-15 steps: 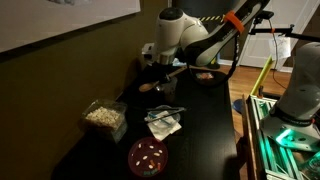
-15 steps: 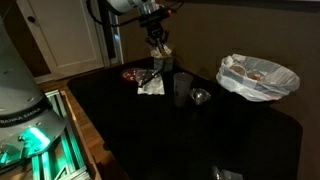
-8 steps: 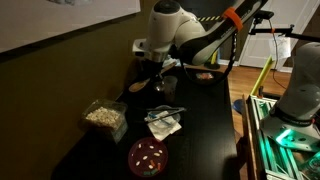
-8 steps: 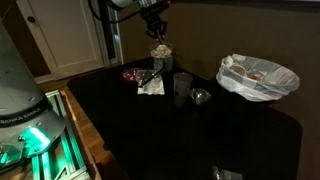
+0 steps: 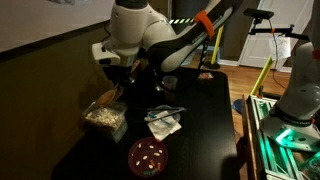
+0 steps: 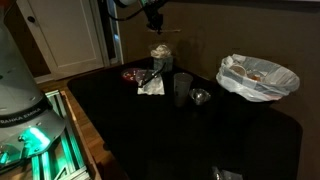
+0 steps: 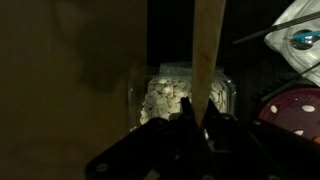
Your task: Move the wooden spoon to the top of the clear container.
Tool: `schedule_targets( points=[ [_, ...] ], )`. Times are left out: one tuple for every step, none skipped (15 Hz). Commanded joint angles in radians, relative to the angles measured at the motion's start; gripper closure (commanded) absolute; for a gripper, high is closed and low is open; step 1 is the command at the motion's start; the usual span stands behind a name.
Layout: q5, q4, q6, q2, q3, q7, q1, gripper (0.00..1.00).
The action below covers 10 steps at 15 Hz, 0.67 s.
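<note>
My gripper will next lower the wooden spoon onto the top of the clear container [image 5: 106, 116] [image 7: 181, 98], because the spoon is still hanging above the pale food pieces.
My gripper [image 7: 197, 118] is shut on the wooden spoon [image 7: 207, 50], whose pale handle runs up the wrist view. In an exterior view the spoon [image 5: 109, 96] hangs just above the clear container [image 5: 104, 116], which holds pale food pieces. The container [image 7: 180, 95] lies right under the jaws in the wrist view. In an exterior view the gripper [image 6: 155, 22] is high above the container [image 6: 161, 52] at the table's far side.
A red dotted plate [image 5: 148, 155] sits at the near edge. A white napkin with a metal utensil [image 5: 163, 121] lies mid-table. A clear cup [image 6: 183, 88] and a white bag with food [image 6: 257, 76] stand on the dark table [image 6: 200, 135]. A wall is close behind.
The arm has carried the spoon across the table, from near the cup to above the clear container. The gripper stayed shut on the spoon.
</note>
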Motion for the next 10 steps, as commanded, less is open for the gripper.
schedule_targets(
  points=[
    [0.04,0.199,-0.033,0.172,0.008,-0.158,0.008,0.96],
    [0.057,0.229,-0.032,0.203,0.006,-0.178,0.007,0.96],
    [0.073,0.258,-0.033,0.232,0.004,-0.193,0.009,0.96],
    [0.082,0.28,-0.033,0.256,-0.004,-0.19,0.018,0.96],
    [0.091,0.3,-0.034,0.278,-0.011,-0.183,0.028,0.96],
    [0.104,0.316,-0.037,0.294,-0.01,-0.188,0.031,0.96],
    [0.112,0.324,-0.042,0.303,-0.013,-0.181,0.039,0.96],
    [0.114,0.331,-0.045,0.309,-0.02,-0.17,0.05,0.96],
    [0.12,0.336,-0.048,0.313,-0.02,-0.171,0.056,0.96],
    [0.122,0.342,-0.049,0.319,-0.02,-0.175,0.062,0.96]
  ],
)
